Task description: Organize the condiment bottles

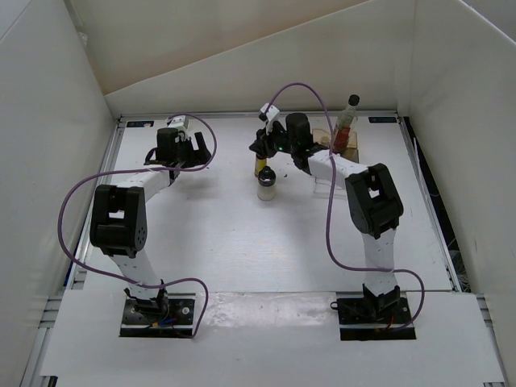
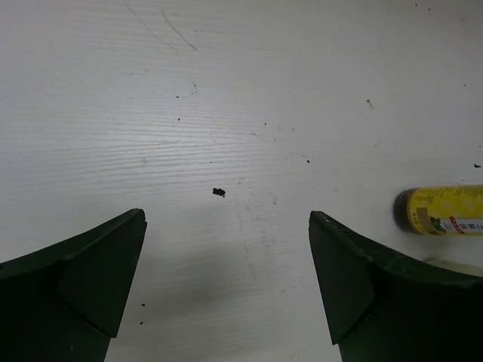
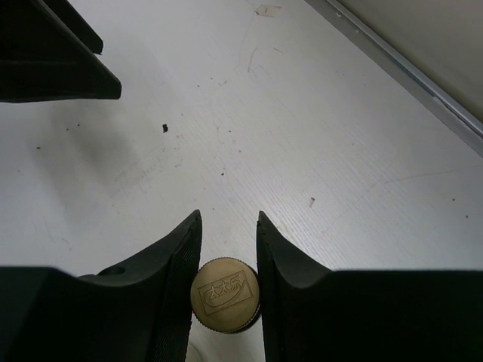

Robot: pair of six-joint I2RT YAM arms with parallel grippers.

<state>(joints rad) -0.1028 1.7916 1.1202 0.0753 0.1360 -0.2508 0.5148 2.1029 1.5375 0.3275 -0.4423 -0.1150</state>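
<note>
The right gripper will move up and across, then down in front of the clear bottle to release, because that place is to the gripper's right in the top view.
My right gripper [image 1: 260, 151] [image 3: 229, 216] is shut on the brown cap [image 3: 226, 295] of a tiny yellow bottle [image 1: 260, 167] and holds it upright at the table's middle back. The same yellow bottle shows at the right edge of the left wrist view [image 2: 445, 211]. The squat whitish dark-capped bottle [image 1: 267, 186] stands just in front of it. The taller clear bottle with black cap and red label [image 1: 347, 121] stands in the clear brownish tray [image 1: 351, 146] at the back right. My left gripper [image 1: 190, 151] [image 2: 226, 219] is open and empty over bare table. The second yellow bottle is hidden.
White walls close the table on the left, back and right. A metal rail [image 3: 411, 75] runs along the back edge. The left gripper's fingers [image 3: 53, 64] show at the top left of the right wrist view, a short way from the held bottle.
</note>
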